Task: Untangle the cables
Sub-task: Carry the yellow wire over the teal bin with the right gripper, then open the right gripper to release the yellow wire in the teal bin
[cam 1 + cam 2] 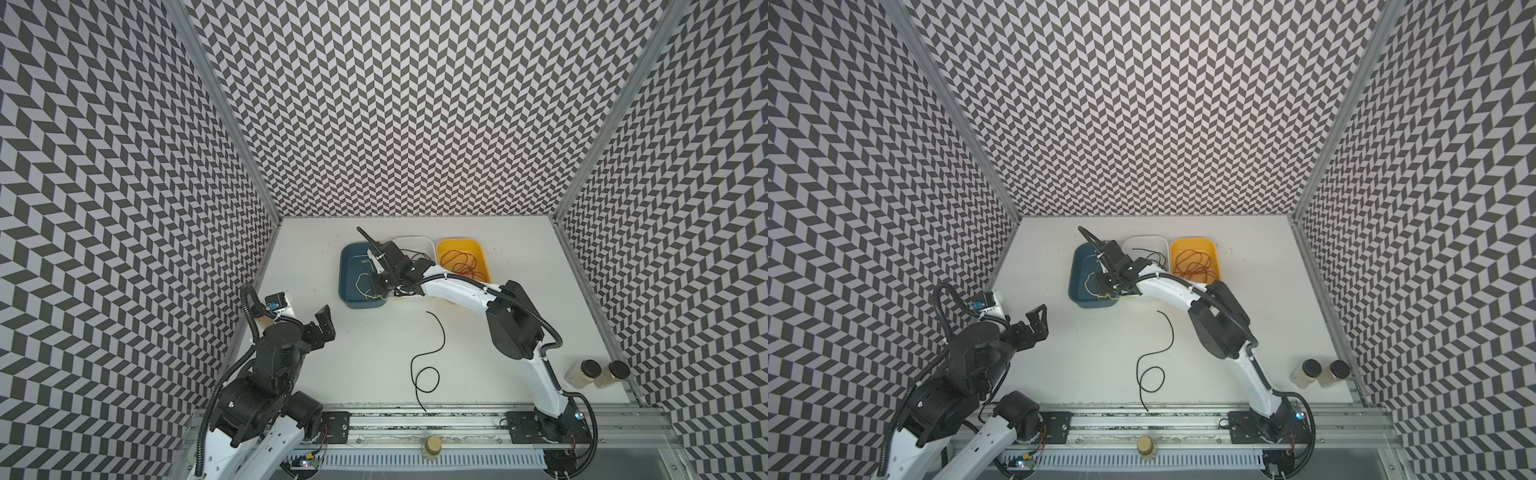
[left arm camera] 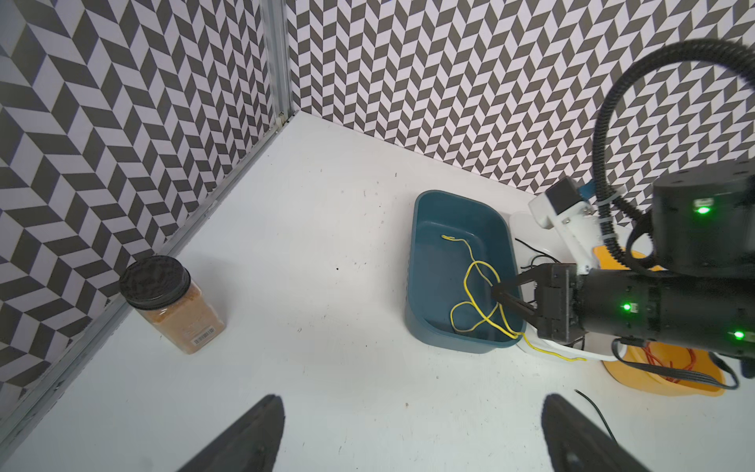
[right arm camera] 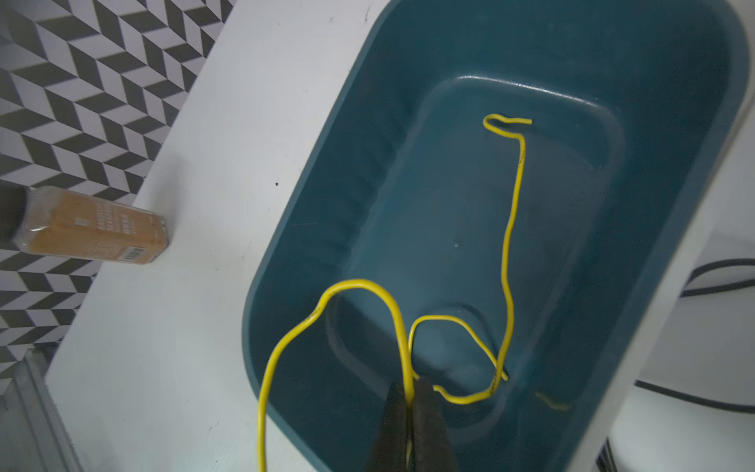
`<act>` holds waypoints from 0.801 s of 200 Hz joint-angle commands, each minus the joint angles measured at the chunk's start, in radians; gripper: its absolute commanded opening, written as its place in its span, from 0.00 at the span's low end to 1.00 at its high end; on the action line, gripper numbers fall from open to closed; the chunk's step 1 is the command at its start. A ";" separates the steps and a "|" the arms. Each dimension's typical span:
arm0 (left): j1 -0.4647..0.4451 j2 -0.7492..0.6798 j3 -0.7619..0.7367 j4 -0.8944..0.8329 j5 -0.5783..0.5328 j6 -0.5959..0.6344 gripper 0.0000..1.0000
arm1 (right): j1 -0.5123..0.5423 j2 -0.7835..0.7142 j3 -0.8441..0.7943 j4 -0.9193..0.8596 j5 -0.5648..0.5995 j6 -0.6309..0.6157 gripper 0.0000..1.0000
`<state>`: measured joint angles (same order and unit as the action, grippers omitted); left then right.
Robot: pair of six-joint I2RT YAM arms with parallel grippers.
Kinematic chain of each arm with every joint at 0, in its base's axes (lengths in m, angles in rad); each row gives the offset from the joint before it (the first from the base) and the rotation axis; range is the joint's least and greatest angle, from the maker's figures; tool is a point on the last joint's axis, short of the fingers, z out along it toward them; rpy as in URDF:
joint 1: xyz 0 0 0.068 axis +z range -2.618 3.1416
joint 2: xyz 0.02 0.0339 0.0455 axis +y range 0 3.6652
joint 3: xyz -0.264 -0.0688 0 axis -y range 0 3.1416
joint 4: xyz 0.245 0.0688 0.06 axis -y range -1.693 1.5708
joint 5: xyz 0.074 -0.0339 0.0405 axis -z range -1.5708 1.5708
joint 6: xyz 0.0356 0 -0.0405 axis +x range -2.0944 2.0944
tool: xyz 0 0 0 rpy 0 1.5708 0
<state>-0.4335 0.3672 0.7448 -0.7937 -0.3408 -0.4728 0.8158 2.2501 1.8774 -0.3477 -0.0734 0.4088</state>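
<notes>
I need to carry the yellow loop outward next with my right gripper and let it go at the blue tray's middle (image 1: 357, 269) (image 3: 432, 216), because one end of the cable hangs over the tray's near rim.
A yellow cable (image 3: 510, 229) lies looped in the blue tray (image 3: 449, 184), and one end trails over the tray's near rim. My right gripper (image 3: 410, 388) is shut on a loop of it, well above the tray's floor; both top views show this gripper (image 1: 376, 284) over the blue tray (image 1: 353, 257). A black cable (image 1: 443, 337) curls loose on the table in front. An orange-red cable (image 1: 459, 262) is coiled in the yellow tray (image 1: 482, 249). More black cable lies in the white tray (image 1: 415, 241). My left gripper (image 2: 412, 402) is open and empty above bare table at the left (image 1: 326, 322).
A spice jar (image 2: 163, 298) with a black lid stands by the left wall. Two black-lidded jars (image 1: 586, 372) stand at the table's right front corner. Another jar (image 1: 432, 446) sits on the front rail. Patterned walls close in three sides.
</notes>
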 commanded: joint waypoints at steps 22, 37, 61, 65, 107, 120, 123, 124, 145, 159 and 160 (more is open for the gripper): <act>-0.005 -0.007 -0.010 -0.009 -0.025 -0.014 1.00 | 0.016 0.076 0.147 -0.034 0.014 -0.054 0.00; -0.006 -0.007 -0.011 -0.006 -0.023 -0.013 1.00 | 0.017 0.111 0.209 -0.065 0.014 -0.063 0.00; -0.005 -0.006 -0.011 -0.006 -0.018 -0.012 1.00 | 0.019 0.173 0.318 -0.127 0.034 -0.078 0.00; -0.005 -0.007 -0.012 -0.006 -0.018 -0.012 1.00 | 0.019 0.184 0.337 -0.136 0.040 -0.080 0.00; -0.005 -0.006 -0.013 -0.001 -0.009 -0.009 1.00 | 0.020 0.272 0.495 -0.212 0.131 -0.074 0.00; -0.005 -0.004 -0.014 0.001 -0.005 -0.008 1.00 | 0.020 0.304 0.553 -0.241 0.159 -0.072 0.00; -0.006 -0.004 -0.013 0.002 -0.003 -0.007 1.00 | 0.021 0.312 0.567 -0.247 0.161 -0.072 0.00; -0.006 -0.004 -0.014 0.002 -0.003 -0.007 1.00 | 0.021 0.315 0.571 -0.250 0.162 -0.072 0.00; -0.006 -0.002 -0.014 0.003 0.000 -0.006 1.00 | 0.020 0.364 0.655 -0.281 0.155 -0.082 0.00; -0.006 -0.002 -0.014 0.003 0.003 -0.006 1.00 | 0.020 0.382 0.684 -0.290 0.155 -0.090 0.01; -0.006 -0.002 -0.014 0.003 0.003 -0.006 1.00 | 0.020 0.383 0.685 -0.289 0.155 -0.090 0.01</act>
<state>-0.4335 0.3676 0.7399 -0.7933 -0.3355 -0.4725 0.8284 2.5942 2.4996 -0.5903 0.0509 0.3386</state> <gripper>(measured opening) 0.998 0.048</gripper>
